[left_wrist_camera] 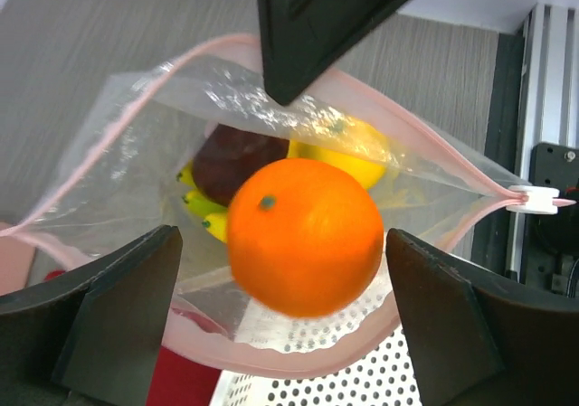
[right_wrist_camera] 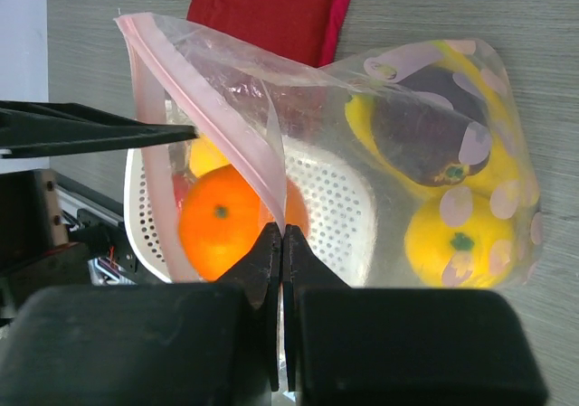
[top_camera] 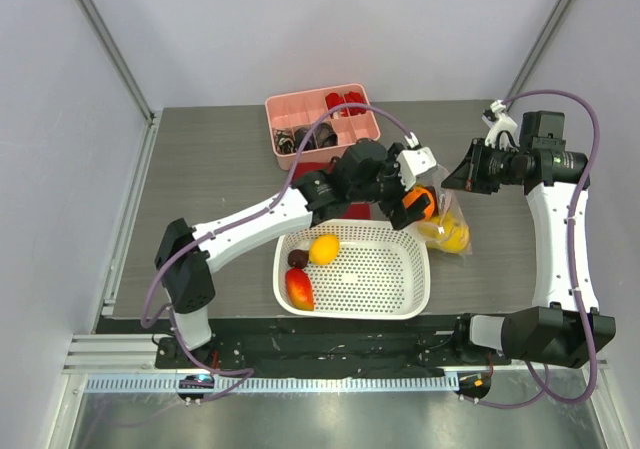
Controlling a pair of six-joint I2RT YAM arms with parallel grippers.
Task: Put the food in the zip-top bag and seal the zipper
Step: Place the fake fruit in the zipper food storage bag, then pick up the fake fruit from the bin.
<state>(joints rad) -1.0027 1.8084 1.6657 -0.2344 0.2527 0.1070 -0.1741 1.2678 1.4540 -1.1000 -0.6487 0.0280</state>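
Observation:
The left gripper is free of the orange point(left_wrist_camera: 303, 234) and needs to cross to its left in the top view and go down onto the basket's yellow lemon, which lies below that way.
The clear zip-top bag point(top_camera: 450, 231) lies right of the white basket, its pink-edged mouth held wide open. My right gripper point(top_camera: 452, 177) is shut on the bag's upper rim point(right_wrist_camera: 271, 180). My left gripper point(top_camera: 415, 197) is open at the mouth, and the orange point(left_wrist_camera: 303, 234) sits between its spread fingers point(left_wrist_camera: 118, 306) without touching either. Inside the bag are a dark plum point(right_wrist_camera: 425, 126), a lemon point(right_wrist_camera: 461, 243) and a banana point(left_wrist_camera: 204, 209). The zipper's white slider point(left_wrist_camera: 540, 198) sits at the mouth's right end. In the basket remain a lemon point(top_camera: 323, 249), a plum point(top_camera: 297, 258) and a mango point(top_camera: 299, 289).
The white perforated basket point(top_camera: 400, 279) stands at the near edge, just left of the bag. A pink tray point(top_camera: 300, 109) with small red and dark items sits at the back. The frame rails run along the table's sides.

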